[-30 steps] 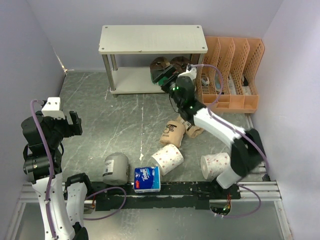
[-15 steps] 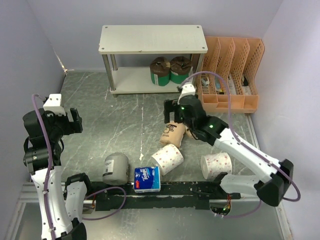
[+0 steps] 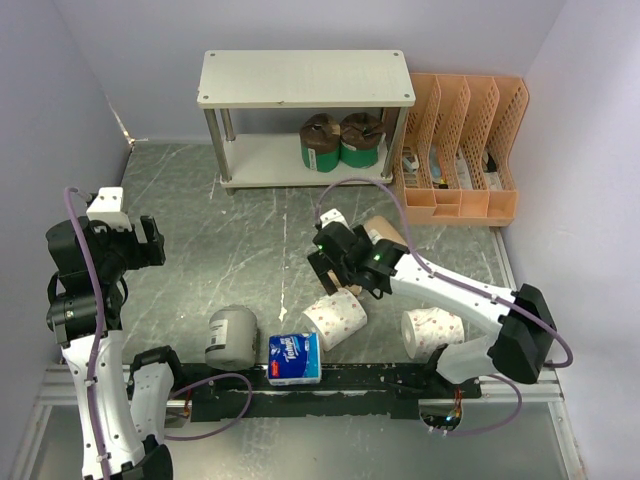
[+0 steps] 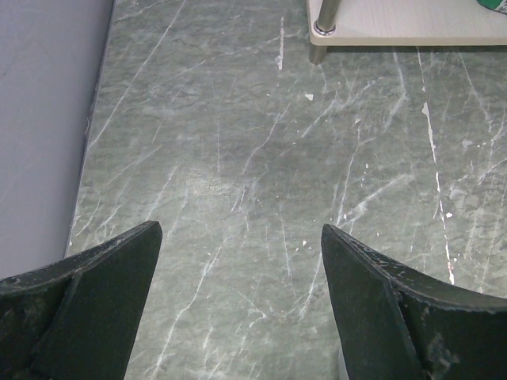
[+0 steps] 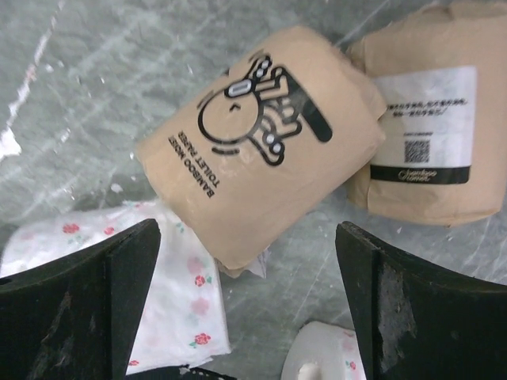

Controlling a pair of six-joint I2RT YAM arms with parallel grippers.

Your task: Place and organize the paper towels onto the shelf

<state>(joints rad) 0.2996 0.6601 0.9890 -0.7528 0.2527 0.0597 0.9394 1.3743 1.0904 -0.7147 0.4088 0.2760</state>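
I will next move my right gripper down onto the lettered corner of the tan kraft roll below it, because that corner narrows between my open fingers.
My right gripper [image 5: 247, 229] hangs open just over a tan kraft roll printed "Bamboo toilet paper" [image 5: 261, 142], touching nothing. A second tan roll [image 5: 420, 142] lies against it on the right. A white flowered roll [image 5: 174, 309] lies beneath the left finger. In the top view this gripper [image 3: 332, 268] covers most of the first tan roll. Two brown-and-green rolls [image 3: 340, 140] stand on the lower tier of the shelf [image 3: 300, 80]. My left gripper [image 3: 150, 245] is open over bare table at the left, its fingers [image 4: 103, 277] empty.
Near the front edge lie a grey roll [image 3: 232, 335], a blue-and-white pack [image 3: 295, 358] and two white flowered rolls [image 3: 335, 318] [image 3: 432, 330]. An orange file organizer [image 3: 465, 150] stands right of the shelf. The shelf's lower board corner [image 4: 396, 24] shows ahead of the left gripper.
The right arm has drawn back from the shelf's lower tier and come down over the tan rolls mid-table. The left arm has barely moved.
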